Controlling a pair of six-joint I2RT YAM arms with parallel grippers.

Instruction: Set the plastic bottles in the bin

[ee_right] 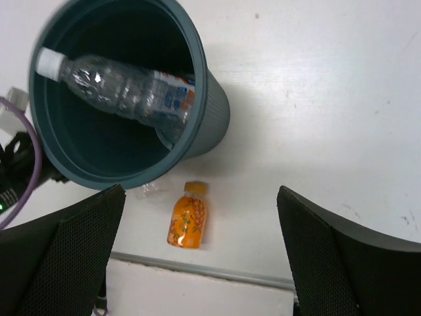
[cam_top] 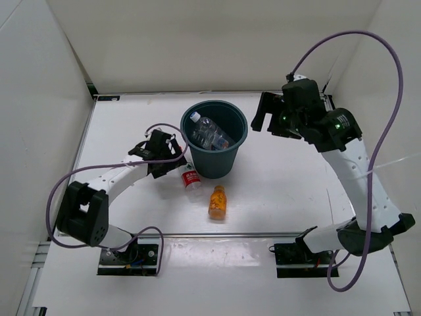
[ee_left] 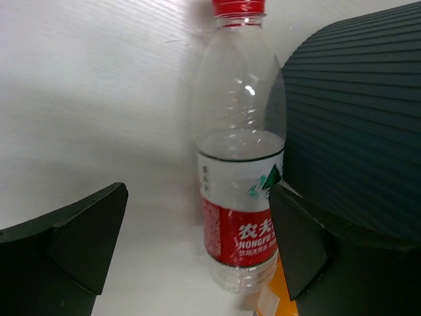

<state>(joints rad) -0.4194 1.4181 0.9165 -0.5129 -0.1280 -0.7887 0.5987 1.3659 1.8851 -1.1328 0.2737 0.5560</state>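
Next, my left gripper lowers its open fingers over the white part of the label (cam_top: 187,168) (ee_left: 238,176) and closes, since the clear bottle with the red cap still lies below them.
The dark teal bin (cam_top: 232,155) stands mid-table with clear bottles (cam_top: 209,131) lying inside; one with a white cap and blue-white label shows in the right wrist view (ee_right: 125,89). A clear bottle with red label and red cap (cam_top: 191,178) lies on the table against the bin's left side. My left gripper (cam_top: 176,160) is open, its fingers on either side of this bottle's base (ee_left: 240,171), apart from it. The short orange bottle (cam_top: 218,201) lies in front of the bin. My right gripper (cam_top: 263,118) is open and empty, raised to the right of the bin.
The bin's ribbed wall (ee_left: 355,118) is right beside my left gripper's right finger (ee_left: 309,243). In the right wrist view the bin (ee_right: 214,115) and orange bottle (ee_right: 188,220) lie far below the fingers (ee_right: 66,257). A grey table edge strip (cam_top: 217,234) runs along the front.
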